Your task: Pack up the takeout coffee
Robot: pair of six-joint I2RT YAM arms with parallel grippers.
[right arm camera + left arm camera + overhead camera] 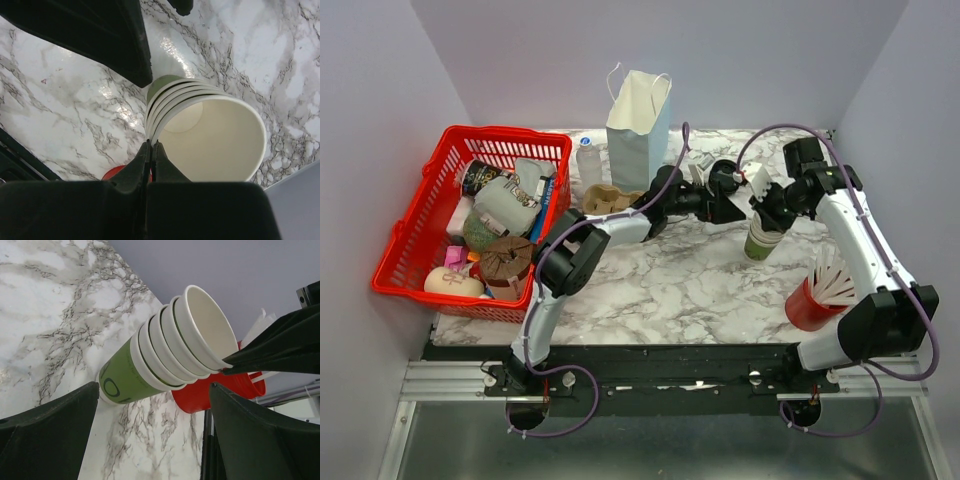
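The nested top cup should next be lifted by my right gripper, carried across, lowered and released. Bare marble is below it and to its left in the top view.
No lidded takeout coffee shows in any view. A stack of green cups (760, 240) with white rims stands on the marble table (690, 280) right of centre. It also fills the left wrist view (165, 355) and the right wrist view (200, 130). My right gripper (151, 145) is shut, its tips against the rim of the top cup; I cannot tell if the rim is pinched. From above, that gripper (766, 214) sits over the stack. My left gripper (155, 440) is open just left of the stack, nothing between its fingers; from above it (725, 205) is beside the right one.
A red cup of white sticks (817, 296) stands to the right of the stack. A white paper bag (638, 125) stands at the back, with a clear bottle (588, 160) and a cardboard cup carrier (603, 200) beside it. A red basket (410, 240) of goods fills the left.
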